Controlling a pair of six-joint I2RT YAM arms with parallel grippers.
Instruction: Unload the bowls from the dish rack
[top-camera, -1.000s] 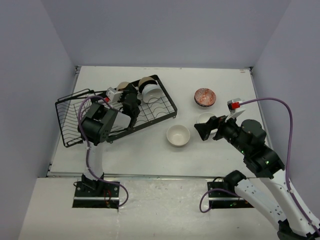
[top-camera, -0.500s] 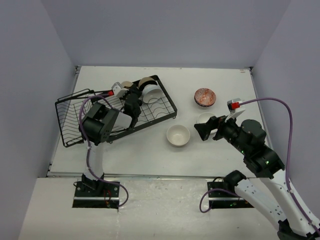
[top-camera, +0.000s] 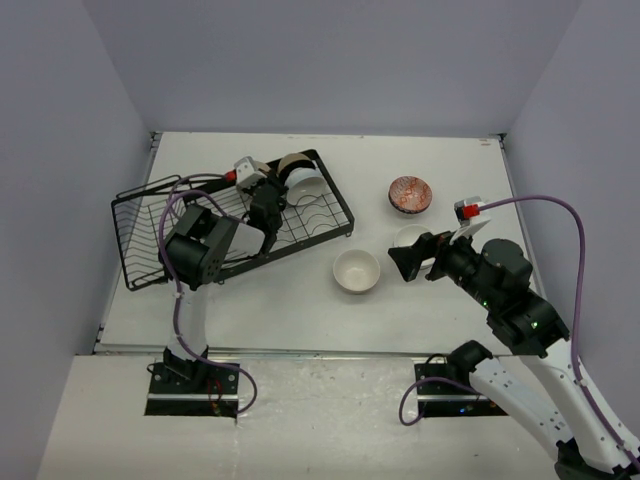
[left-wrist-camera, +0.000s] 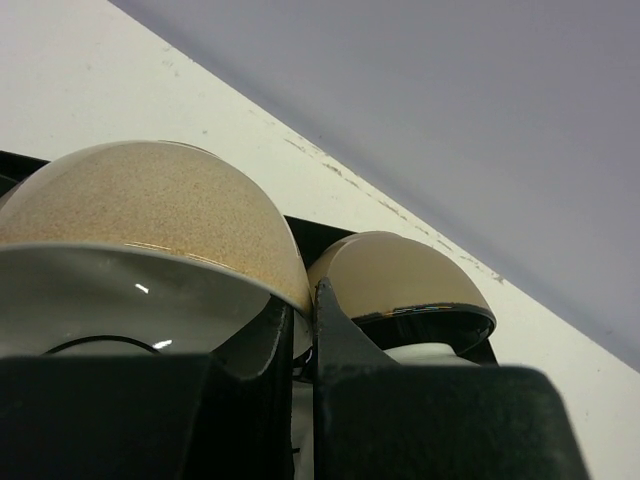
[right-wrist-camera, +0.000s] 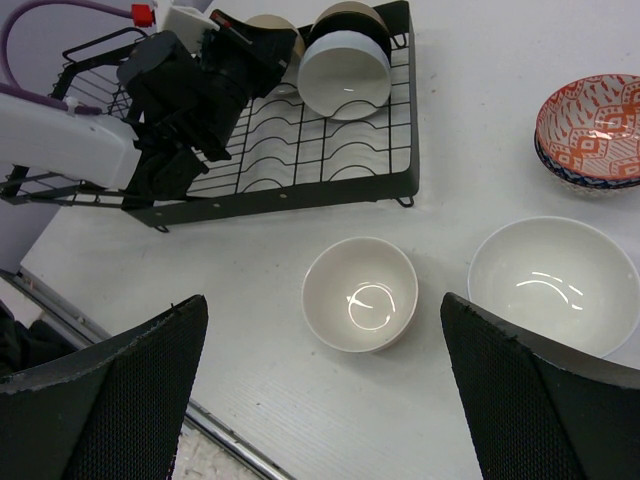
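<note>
The speckled bowl's rim will slip out of my closed left gripper next as it moves up and toward the beige bowl with a black inside, because only the ends of its fingers pinch that rim.
The black wire dish rack lies at the left of the table. My left gripper reaches into its far end. In the left wrist view it is shut on the rim of a speckled beige bowl, one finger inside and one outside. A beige bowl with a black inside stands just behind, then a white bowl. My right gripper is open and empty above a white bowl on the table. A second white bowl and a patterned bowl sit to the right.
The rack's deeper basket section is at its left end, near the table's left edge. The left arm's purple cable loops over the rack. The back wall runs close behind the rack.
My left gripper has moved toward the back of the rack and now covers the beige bowl. The right arm and the bowls on the table have not moved.
</note>
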